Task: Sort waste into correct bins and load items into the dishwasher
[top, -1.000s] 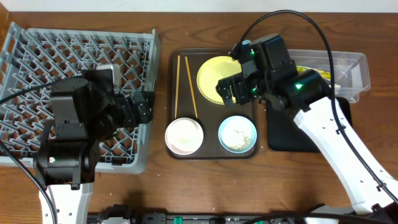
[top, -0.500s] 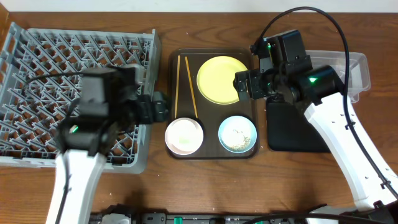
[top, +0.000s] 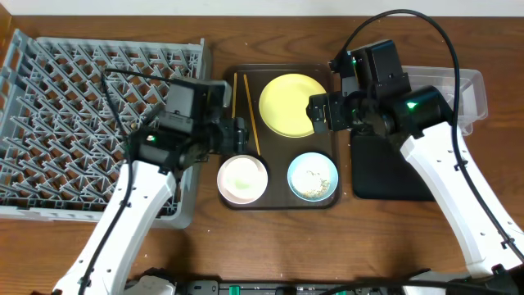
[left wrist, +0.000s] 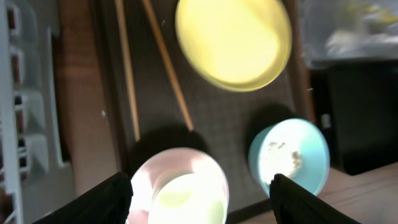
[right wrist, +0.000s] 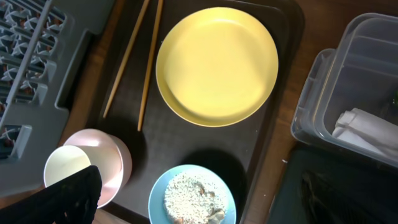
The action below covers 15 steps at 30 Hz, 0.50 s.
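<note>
I should move my right gripper back from the plate and down toward the pink bowl, with its fingers on both sides of the inner white cup's rim (top: pixel 259 175) (right wrist: pixel 87 159), which stands up higher than the wider bowl.
The yellow plate (top: pixel 291 104), two chopsticks (top: pixel 246 111), pink bowl with a white cup in it and light blue bowl (top: pixel 313 175) holding rice scraps (right wrist: pixel 194 198) lie on the brown serving tray (top: pixel 278 197). The grey dish rack (top: pixel 82 106) stands at left. My left gripper (top: pixel 237 135) is open and empty, hovering above the pink bowl (left wrist: pixel 180 196), which shows between its fingers (left wrist: pixel 106 199). My right gripper (top: pixel 319 111) is open and empty over the plate's right edge; both fingers show in its wrist view. The napkin (right wrist: pixel 367 127) lies in the clear container (top: pixel 467 90). The wrapper is partly hidden.
The black tray (top: pixel 393 168) lies right of the serving tray, in front of the clear container. The rack's near corner (right wrist: pixel 56 74) sits close to the serving tray's left edge. Cables arc over both arms.
My left arm has swung right from over the rack to above the pink bowl. My right gripper moved right off the plate's middle, then stayed still.
</note>
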Available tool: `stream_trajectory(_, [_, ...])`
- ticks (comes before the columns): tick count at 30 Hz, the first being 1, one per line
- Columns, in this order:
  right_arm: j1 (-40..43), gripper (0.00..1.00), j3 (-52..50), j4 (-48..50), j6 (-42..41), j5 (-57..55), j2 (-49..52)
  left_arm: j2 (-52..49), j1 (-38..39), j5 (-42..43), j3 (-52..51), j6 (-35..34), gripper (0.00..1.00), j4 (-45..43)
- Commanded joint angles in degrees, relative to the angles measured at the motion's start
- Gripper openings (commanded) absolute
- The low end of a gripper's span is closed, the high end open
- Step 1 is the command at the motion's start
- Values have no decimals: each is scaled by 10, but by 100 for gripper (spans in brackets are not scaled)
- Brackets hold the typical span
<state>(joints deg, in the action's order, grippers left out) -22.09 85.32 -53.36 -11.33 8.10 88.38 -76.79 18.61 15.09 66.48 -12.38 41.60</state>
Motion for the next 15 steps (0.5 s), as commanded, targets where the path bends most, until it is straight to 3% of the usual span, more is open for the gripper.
stream_trajectory(1, [0, 99, -3, -2, -9, 3, -1, -7, 22, -82, 8, -13, 65, 13])
stream_trajectory(7, [0, 99, -3, -9, -9, 3, -1, -7, 54, -101, 6, -75, 60, 85])
stream_trajectory(15, [0, 99, -3, -10, -9, 3, -1, -7, 83, -94, -17, -79, 59, 90])
